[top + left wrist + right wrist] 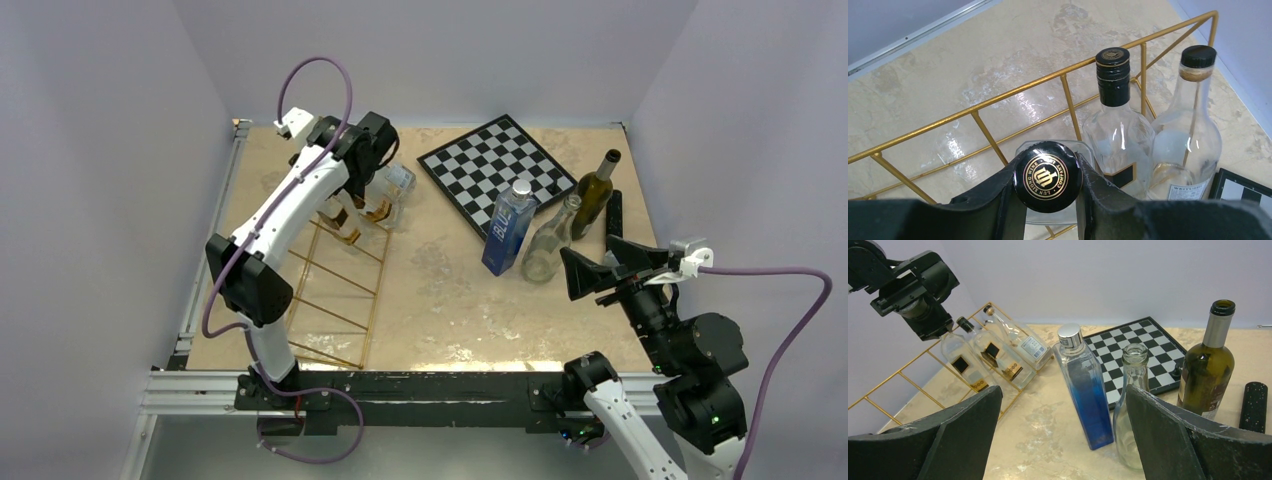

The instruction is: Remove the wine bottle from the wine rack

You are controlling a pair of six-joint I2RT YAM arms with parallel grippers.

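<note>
Bare tabletop lies before the empty clear bottle. So my left gripper swings off the rack (340, 290) to the right in the top view next, then lowers and releases.
The gold wire wine rack (340, 290) lies at the left of the table with three clear bottles leaning on its far end. My left gripper (1048, 170) is shut on the black gold-printed cap of the leftmost wine bottle (1048, 187), one finger on each side of the cap. In the right wrist view that bottle (962, 365) is being lifted off the rack (898, 377) by the left gripper (365, 170). Two more clear bottles (1118, 135) (1190, 135) lie beside it. My right gripper (600, 262) hovers open at the right, holding nothing (1063, 400).
A chessboard (498, 170) lies at the back centre. In front of it stand a blue square bottle (508, 228), an empty clear bottle (548, 245) and an olive-green bottle (595, 195). A black cylinder (613, 215) lies by the right wall.
</note>
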